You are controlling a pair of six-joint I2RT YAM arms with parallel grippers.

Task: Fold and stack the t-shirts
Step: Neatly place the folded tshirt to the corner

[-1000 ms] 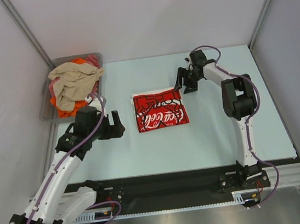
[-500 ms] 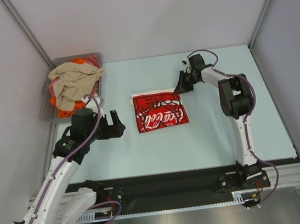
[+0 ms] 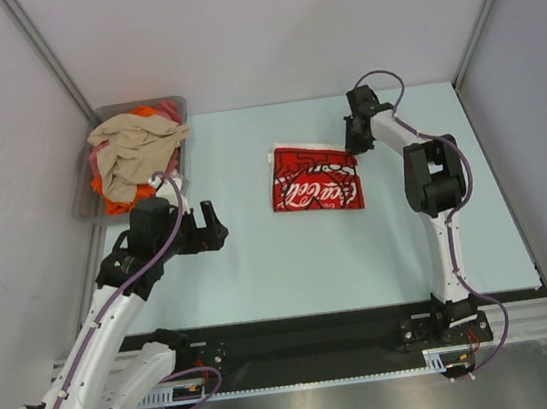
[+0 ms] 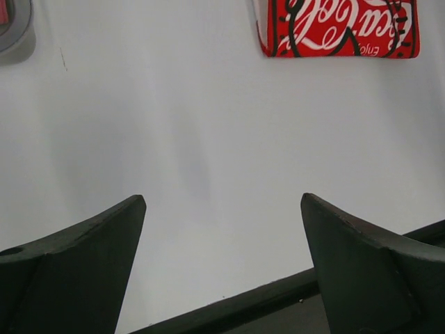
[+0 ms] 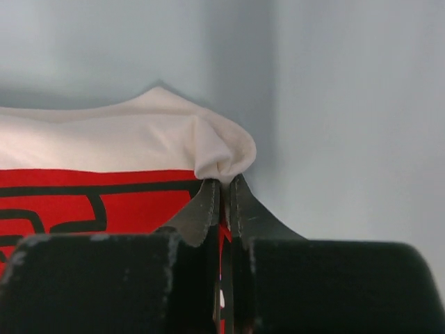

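I will drag my right gripper outward and to the right in the top view, toward the table's far corner, and release the t-shirt where the table is bare.
A folded white t-shirt with a large red Coca-Cola print [image 3: 315, 182] lies on the pale table, slightly skewed. My right gripper [image 3: 355, 145] is shut on its far right corner; the right wrist view shows white cloth [image 5: 208, 146] bunched above the pinched fingertips [image 5: 224, 184], with red print between them. My left gripper [image 3: 216, 227] hovers open over bare table to the shirt's left. Its wrist view shows both fingers [image 4: 104, 243] wide apart with nothing between, and the red print [image 4: 341, 28] at the top right. Beige, orange and pink-red t-shirts [image 3: 131, 153] lie heaped in the tray.
The grey tray [image 3: 85, 194] stands at the back left corner, against the left wall. A black rail [image 3: 311, 336] runs along the table's near edge by the arm bases. Walls close in the back and both sides.
My right gripper shut on the shirt's far right corner and dragged the shirt to the right, skewing it. My left arm rose slightly and stayed open.
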